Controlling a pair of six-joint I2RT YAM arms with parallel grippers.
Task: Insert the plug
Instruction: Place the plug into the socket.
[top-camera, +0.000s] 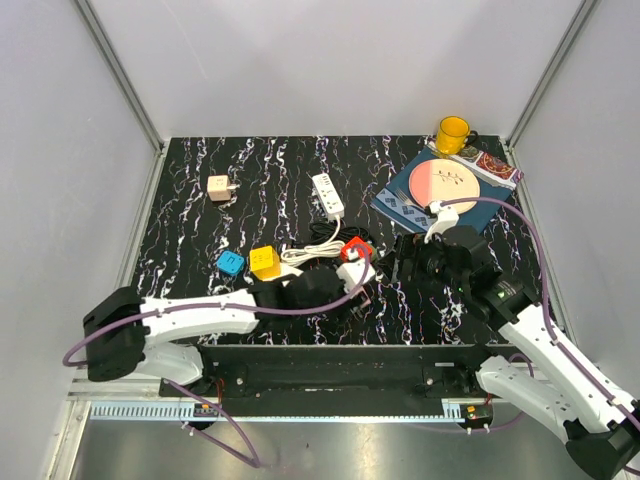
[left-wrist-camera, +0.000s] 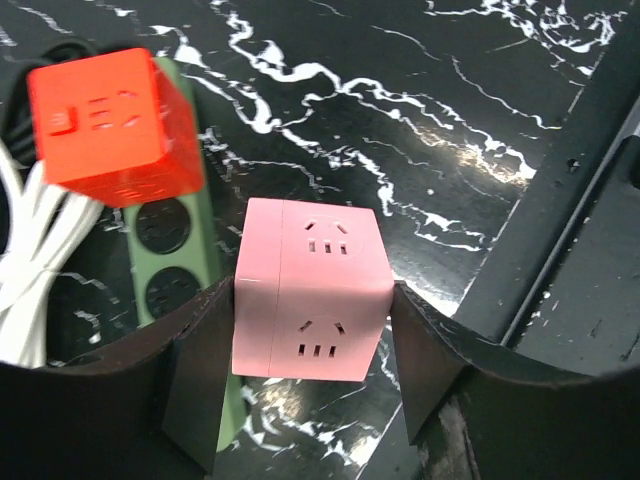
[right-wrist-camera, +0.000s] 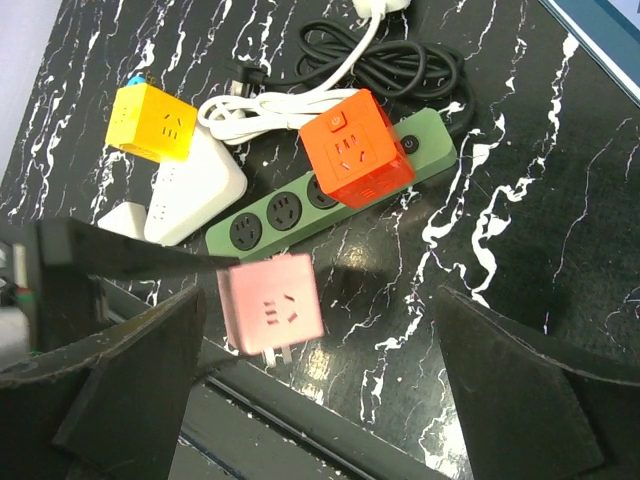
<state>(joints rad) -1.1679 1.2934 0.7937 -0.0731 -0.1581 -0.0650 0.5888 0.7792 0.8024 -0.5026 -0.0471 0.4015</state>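
Note:
The marbled table is bare and clear below the hanging pink plug. I will lower my left gripper, ease it back toward the table's near edge and let go of the plug.
A pink cube plug (left-wrist-camera: 310, 290) hangs just above the marbled table, and my left gripper (left-wrist-camera: 312, 352) is shut on it, one finger (left-wrist-camera: 205, 370) pressed to each side. In the right wrist view the same pink plug (right-wrist-camera: 272, 305) shows its metal prongs pointing down toward the table's near edge. Beside it lies a green power strip (right-wrist-camera: 330, 195) with round sockets, and a red-orange cube (right-wrist-camera: 355, 150) sits plugged into it. My right gripper (right-wrist-camera: 322, 375) hangs wide open above this spot with nothing between its fingers. From above, the left gripper (top-camera: 340, 282) is at centre front.
A yellow cube (top-camera: 265, 262), a blue cube (top-camera: 231, 263), a white adapter (right-wrist-camera: 190, 190) and coiled black and white cables (right-wrist-camera: 400, 60) crowd the strip. Farther back lie a white power strip (top-camera: 328, 195) and a beige plug (top-camera: 219, 187). A plate (top-camera: 443, 185) and yellow mug (top-camera: 452, 134) stand back right.

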